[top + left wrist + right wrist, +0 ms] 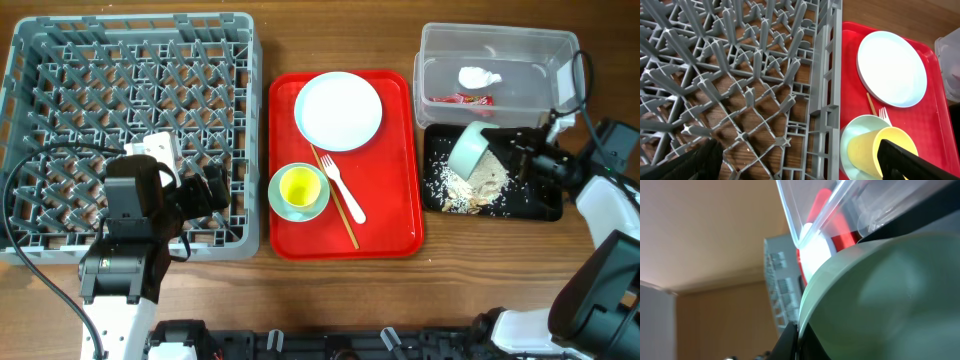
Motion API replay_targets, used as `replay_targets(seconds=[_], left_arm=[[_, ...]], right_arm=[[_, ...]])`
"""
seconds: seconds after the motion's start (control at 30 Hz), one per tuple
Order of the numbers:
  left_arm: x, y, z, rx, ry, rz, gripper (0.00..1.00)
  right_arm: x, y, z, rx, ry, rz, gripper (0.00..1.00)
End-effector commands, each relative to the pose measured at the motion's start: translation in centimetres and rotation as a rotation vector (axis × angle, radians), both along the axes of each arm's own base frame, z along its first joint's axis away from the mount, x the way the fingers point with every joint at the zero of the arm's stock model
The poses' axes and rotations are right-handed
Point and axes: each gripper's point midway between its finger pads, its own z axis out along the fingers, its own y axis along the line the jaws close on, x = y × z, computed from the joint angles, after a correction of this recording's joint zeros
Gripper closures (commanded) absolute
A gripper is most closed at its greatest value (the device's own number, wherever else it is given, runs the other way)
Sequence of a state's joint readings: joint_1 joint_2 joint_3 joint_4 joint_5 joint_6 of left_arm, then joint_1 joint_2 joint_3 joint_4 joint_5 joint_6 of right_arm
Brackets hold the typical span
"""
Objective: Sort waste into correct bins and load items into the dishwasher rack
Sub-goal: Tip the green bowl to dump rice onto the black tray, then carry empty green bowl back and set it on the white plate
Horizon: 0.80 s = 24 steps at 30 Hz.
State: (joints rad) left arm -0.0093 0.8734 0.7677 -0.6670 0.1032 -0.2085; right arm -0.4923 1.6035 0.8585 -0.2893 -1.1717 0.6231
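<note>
Next, my right gripper lifts, goes left in the overhead view, and lowers the bowl onto the white plate (339,111), since the crumbs lie in the black tray (535,205).
My right gripper (503,152) is shut on the rim of a mint-green bowl (467,150), tilted on its side over the black tray (535,205). Rice-like crumbs (478,186) lie in that tray. In the right wrist view the bowl (885,295) fills the lower right of the frame, with the fingers (799,340) pinching its rim. The clear tub (497,45) holds the white tissue (478,77) and red wrapper (462,99). My left gripper (213,188) is open and empty over the grey rack (130,60), near its right wall (825,90). The second mint bowl (281,198) holds the yellow cup (299,187).
The red serving tray (395,200) between rack and bins carries the white plate (338,110), white fork (345,190), chopsticks (340,212) and the bowl with the cup. In the left wrist view the plate (891,67) and cup (875,150) lie just right of the rack.
</note>
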Motion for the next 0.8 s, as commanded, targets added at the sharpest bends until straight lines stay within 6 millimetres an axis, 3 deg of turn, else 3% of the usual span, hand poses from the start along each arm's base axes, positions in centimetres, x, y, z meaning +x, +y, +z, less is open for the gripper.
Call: replay_targets(seconds=[0.0, 0.1, 0.17, 0.4, 0.57, 0.67, 0.77], left_arm=[[0.2, -0.2, 0.6, -0.017, -0.01, -0.003, 0.0], [0.2, -0.2, 0.6, -0.017, -0.01, -0.003, 0.0], [0.2, -0.2, 0.6, -0.017, -0.01, -0.003, 0.0], [0.2, -0.2, 0.6, -0.017, -0.01, -0.003, 0.0], [0.2, -0.2, 0.6, -0.017, -0.01, -0.003, 0.0], [0.2, -0.2, 0.6, -0.017, -0.01, -0.003, 0.0], [0.2, -0.2, 0.6, -0.017, -0.011, -0.003, 0.0]], right_arm=[[0.9, 1.1, 3.3, -0.208, -0.173, 0.054, 0.96], [1.1, 2.9, 5.6, -0.333, -0.226, 0.074, 0.96], [0.8, 5.3, 7.5, -0.469, -0.26, 0.106, 0.96], [0.4, 12.4, 10.6, -0.771, -0.337, 0.265, 0.96], [0.6, 16.7, 13.4, -0.872, -0.4, 0.371, 0.96], [1.4, 18.6, 13.5, -0.899, -0.391, 0.449, 0.96], [3.3, 21.1, 12.2, -0.968, -0.406, 0.562, 0.96]])
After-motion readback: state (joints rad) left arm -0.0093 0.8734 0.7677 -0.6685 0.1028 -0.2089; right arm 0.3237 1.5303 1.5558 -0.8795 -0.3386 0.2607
